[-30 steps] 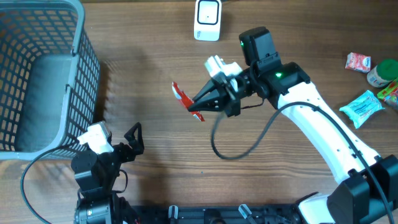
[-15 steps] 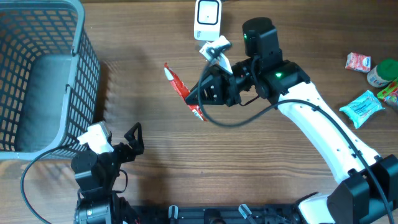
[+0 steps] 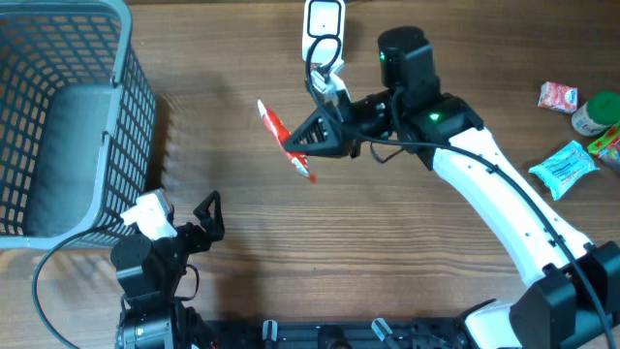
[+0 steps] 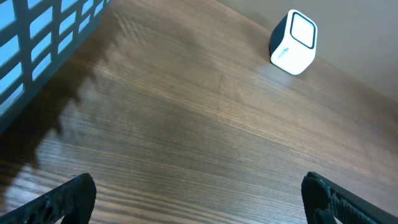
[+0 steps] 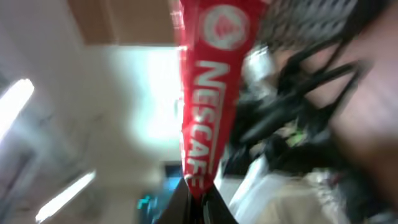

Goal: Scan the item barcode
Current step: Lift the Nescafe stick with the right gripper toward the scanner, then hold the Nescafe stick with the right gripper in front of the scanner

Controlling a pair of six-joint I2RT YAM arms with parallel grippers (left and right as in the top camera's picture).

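I need to turn my right gripper to point down next and lower the sachet [image 3: 281, 139] to let go of it on the clear spot of the bare table, which is below the gripper's fingers.
My right gripper [image 3: 300, 142] is shut on the lower end of a red Nescafe sachet [image 3: 281, 139], held above the table at centre. The sachet slants up to the left from the jaws. In the right wrist view the sachet [image 5: 208, 93] rises from the closed gripper [image 5: 198, 194], its printed face to the camera, and the background is blurred. The white scanner [image 3: 323, 29] stands at the far edge, just behind the right wrist. It also shows in the left wrist view as the scanner [image 4: 293, 42]. My left gripper [image 3: 207, 215] rests open near the front left, holding nothing.
A grey mesh basket [image 3: 126, 107] fills the far left corner, its wall visible as the basket [image 4: 37, 37] in the left wrist view. At the right edge lie a blue packet [image 3: 565, 165], a pink packet [image 3: 557, 96] and a green-lidded jar [image 3: 593, 112].
The right wrist has rolled and tipped, and the sachet has moved up and left towards the scanner. The left arm has not moved.
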